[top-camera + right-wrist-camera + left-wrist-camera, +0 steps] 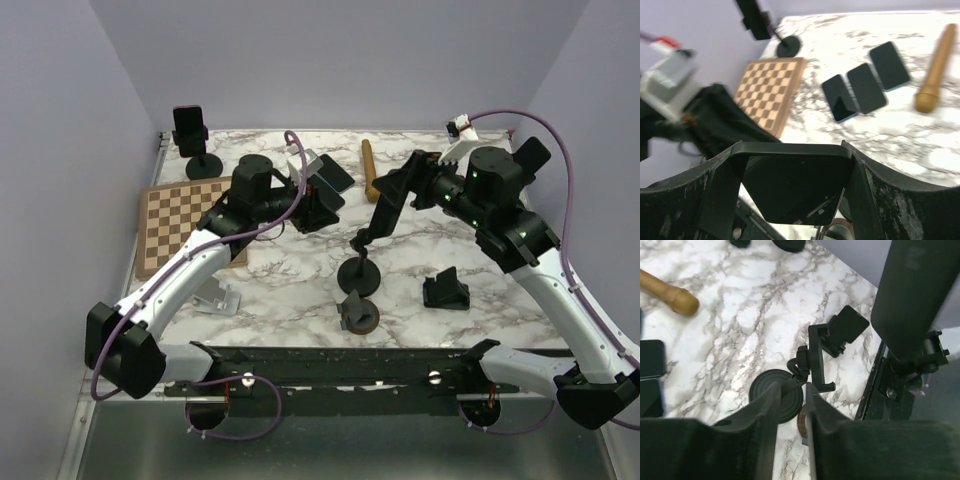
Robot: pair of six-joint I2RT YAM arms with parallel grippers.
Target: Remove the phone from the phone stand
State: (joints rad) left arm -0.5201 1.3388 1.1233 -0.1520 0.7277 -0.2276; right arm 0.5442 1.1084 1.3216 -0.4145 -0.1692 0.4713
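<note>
Next, my right gripper turns downward and lowers to the bare marble beside the stand to release, as the black phone (390, 203) hangs clear of the empty clamp.
The black phone (390, 203) hangs tilted in the air over the table's middle, my right gripper (397, 192) shut across its width. The right wrist view shows its dark glass (797, 187) filling the space between both fingers (875, 200) of that gripper (792, 152). Just below stands the phone stand (358, 270) on a round black base. Its clamp (816, 357) is empty in the left wrist view. My left gripper (322, 205) hovers left of the phone, its jaws (792, 390) a narrow slit apart with nothing between them.
Three dark phones (865, 87) lie flat beside a wooden pestle (368, 168). A chessboard (180, 225) lies at the left, and another stand holding a phone (192, 140) is at the back left. Near the front are a small black holder (445, 290), a brown disc (358, 315) and a grey bracket (220, 298).
</note>
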